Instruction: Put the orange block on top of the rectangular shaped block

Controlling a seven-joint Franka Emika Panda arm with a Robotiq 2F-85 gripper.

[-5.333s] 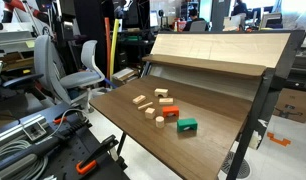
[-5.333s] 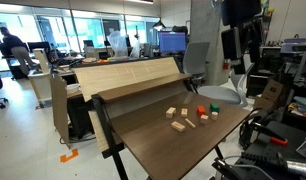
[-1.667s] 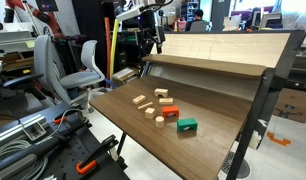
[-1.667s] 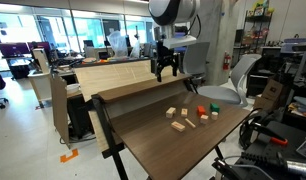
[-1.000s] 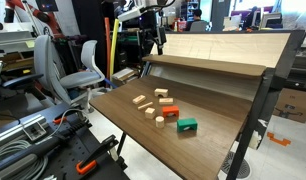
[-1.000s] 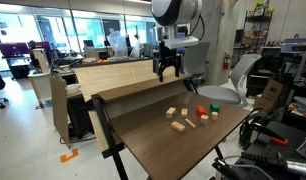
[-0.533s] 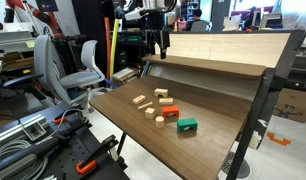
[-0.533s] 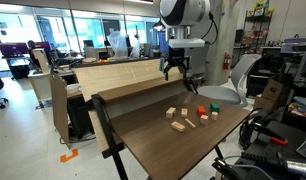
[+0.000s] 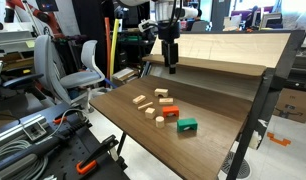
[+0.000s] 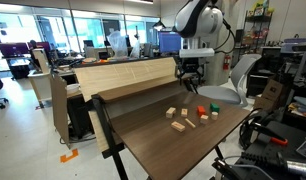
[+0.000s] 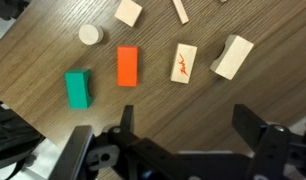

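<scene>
The orange block lies below, toward the green block, so next my gripper should lower and shift there to straddle the orange block's long sides.
The orange block lies on the dark wood table and also shows in both exterior views. The rectangular shaped block, pale wood with a red scribble on top, lies beside it about one block's width away; it also shows in an exterior view. My gripper is open and empty. It hangs well above the blocks in both exterior views, fingers pointing down.
A green block lies on the orange block's other side. A wooden cylinder and several other pale wooden pieces are scattered nearby. A raised light-wood board stands behind the table. Chairs and lab clutter surround it.
The arm has swung from over the raised board toward the blocks and come lower. The blocks have not moved.
</scene>
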